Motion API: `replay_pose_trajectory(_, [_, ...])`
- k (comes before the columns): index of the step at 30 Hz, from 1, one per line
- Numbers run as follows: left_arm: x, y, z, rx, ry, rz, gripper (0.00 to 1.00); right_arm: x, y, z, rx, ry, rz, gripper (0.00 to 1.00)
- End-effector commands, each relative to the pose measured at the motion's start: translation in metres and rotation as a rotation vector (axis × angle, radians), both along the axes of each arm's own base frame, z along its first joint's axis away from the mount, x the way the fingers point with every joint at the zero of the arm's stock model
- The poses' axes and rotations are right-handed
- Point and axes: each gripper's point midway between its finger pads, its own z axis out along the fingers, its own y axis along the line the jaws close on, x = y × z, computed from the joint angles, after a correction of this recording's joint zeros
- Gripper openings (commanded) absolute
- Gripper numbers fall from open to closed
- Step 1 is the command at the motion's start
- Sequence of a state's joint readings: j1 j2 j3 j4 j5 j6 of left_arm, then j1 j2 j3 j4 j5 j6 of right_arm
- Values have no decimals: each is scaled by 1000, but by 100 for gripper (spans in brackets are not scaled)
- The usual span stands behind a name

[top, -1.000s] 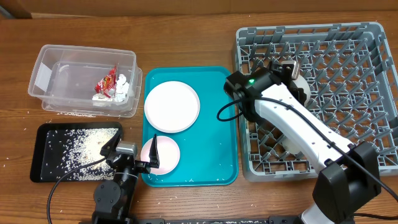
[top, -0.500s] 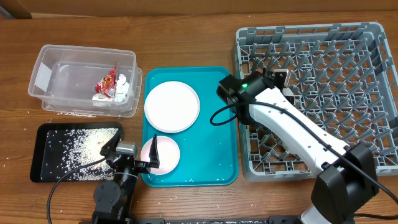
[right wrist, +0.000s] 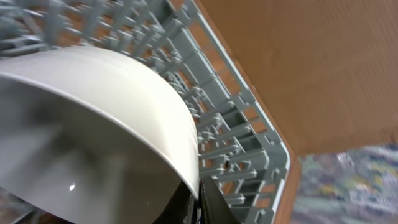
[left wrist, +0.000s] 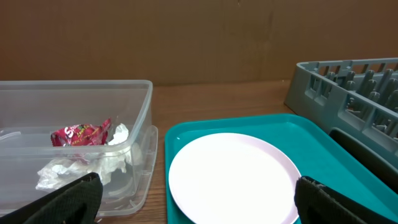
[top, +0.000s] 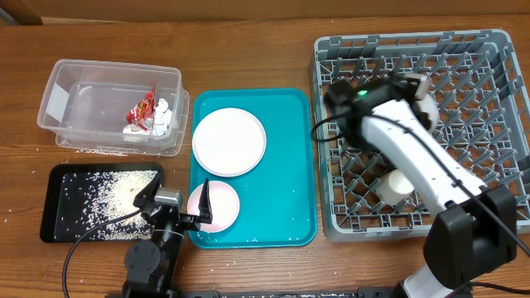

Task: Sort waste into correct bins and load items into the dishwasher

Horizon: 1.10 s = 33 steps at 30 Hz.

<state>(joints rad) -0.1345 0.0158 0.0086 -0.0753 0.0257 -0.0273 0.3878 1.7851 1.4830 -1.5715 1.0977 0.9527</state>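
Note:
The robot will next move its right gripper to the right in the overhead view and lower the white bowl onto the rack [top: 489, 74], since open pegs can be seen beside the bowl.
My right gripper [top: 411, 85] is shut on the rim of a white bowl [top: 425, 106] above the grey dishwasher rack [top: 489, 74]. In the right wrist view the bowl [right wrist: 93, 118] fills the lower left of the frame, its edge pinched between my fingers [right wrist: 211, 208], with the rack's pegs [right wrist: 242, 130] behind it. A small white cup [top: 397, 184] stands in the rack. The large plate [top: 229, 141] and the small plate [top: 217, 204] lie on the teal tray [top: 290, 182]. My left gripper [top: 175, 199] stays open and empty at the tray's near edge, facing the large plate [left wrist: 233, 177].
The clear tub [top: 74, 99] at the back left holds the red wrapper [top: 142, 110] and a white scrap [top: 164, 118]. The black tray [top: 58, 215] at the front left is strewn with rice [top: 108, 192]. A few grains lie on the table.
My right arm has swung slightly right with the bowl, still over the back part of the rack. The left arm has not moved.

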Motion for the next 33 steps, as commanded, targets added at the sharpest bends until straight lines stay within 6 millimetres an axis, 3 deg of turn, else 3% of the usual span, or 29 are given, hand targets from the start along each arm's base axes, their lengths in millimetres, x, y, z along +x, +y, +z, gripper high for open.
replay_pose_trajectory(1, [0,3,-1,-17,3,15,100,2,-11,4,0,-22,-38,4])
replay_pose_trajectory(8, [0,3,-1,-17,3,15,100,6,-33,0,23,-35,-95,5])
replay_pose_trajectory(15, [0,3,-1,-17,3,15,100,17,-72,4,-7,-61,-151,6])
replay_pose_trajectory(24, [0,3,-1,-17,3,15,100,34,-97,6,-15,-80,-153,9])
replay_pose_trajectory(28, [0,3,-1,-17,3,15,100,48,-93,2,11,-33,-82,7])
replay_pose_trajectory(33, [0,3,-1,-17,3,15,100,51,-85,-7,69,-29,-62,4])
